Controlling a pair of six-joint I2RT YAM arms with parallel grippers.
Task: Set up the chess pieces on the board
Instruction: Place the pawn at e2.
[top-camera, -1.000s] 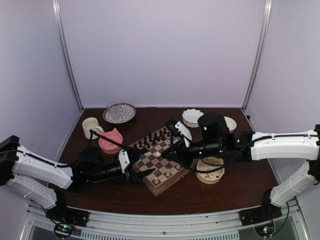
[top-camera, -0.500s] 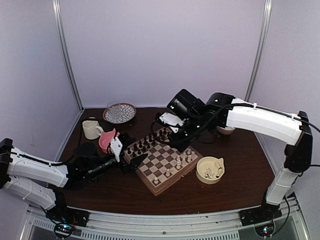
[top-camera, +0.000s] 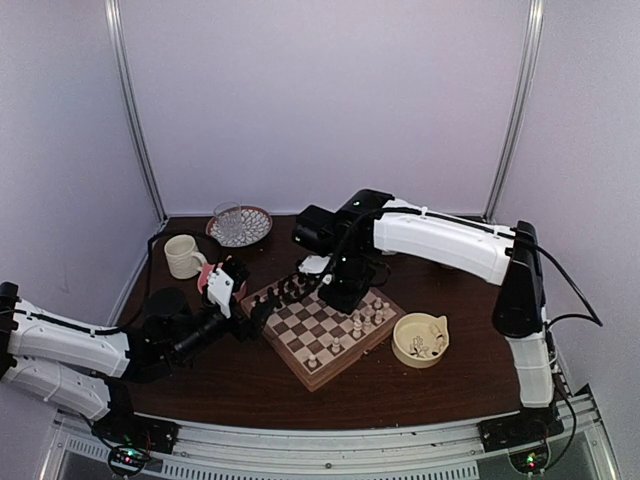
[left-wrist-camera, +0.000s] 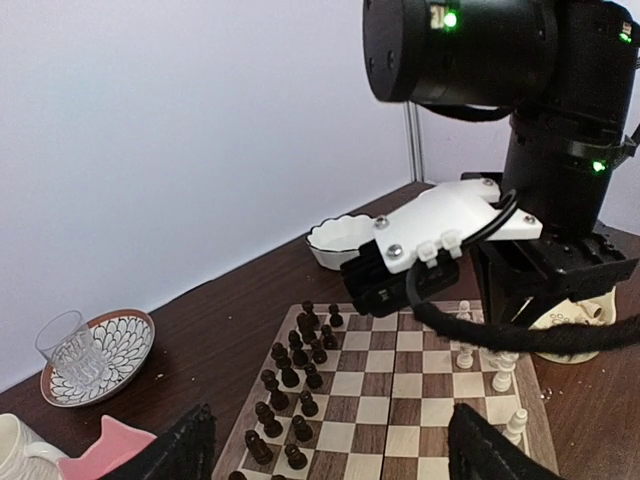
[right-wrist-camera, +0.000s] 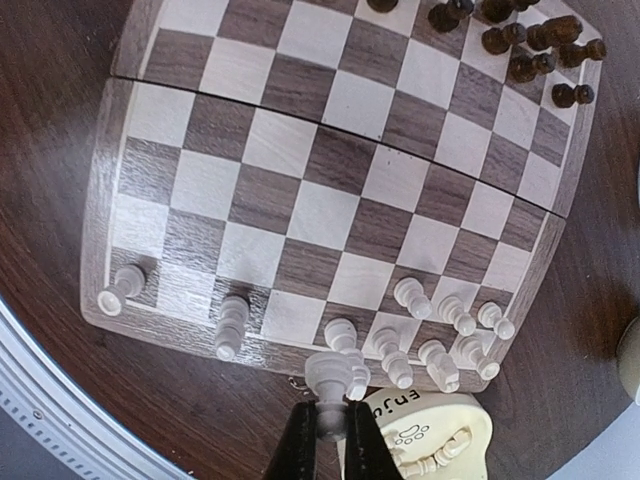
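The empty light square (right-wrist-camera: 362, 280) beside the inner white row lies below my right gripper, so next the gripper needs to lower toward it and release the white chess piece.
The board (top-camera: 322, 330) lies at an angle mid-table, with dark pieces (top-camera: 290, 290) along its far-left side. Several white chess pieces (top-camera: 365, 320) stand along its near-right side. My right gripper (right-wrist-camera: 328, 425) is shut on the stem of a white chess piece (right-wrist-camera: 335, 378), held high over the board's white-side edge (right-wrist-camera: 190, 335). In the top view that gripper (top-camera: 340, 298) hangs above the board's far half. My left gripper (top-camera: 257, 310) stands open and holds nothing by the board's left corner. In the left wrist view its fingertips (left-wrist-camera: 190, 450) frame the dark pieces (left-wrist-camera: 290, 385).
A cream bowl (top-camera: 420, 340) with more white pieces sits right of the board. A pink bowl (top-camera: 212, 283), a cream mug (top-camera: 183, 256) and a glass on a patterned plate (top-camera: 238, 225) stand at the back left. A white scalloped bowl (left-wrist-camera: 340, 240) lies beyond the board.
My right arm has risen and swung from the board's right side to above its far half, still holding the piece. My left gripper has drawn back toward the board's left corner and opened wider.
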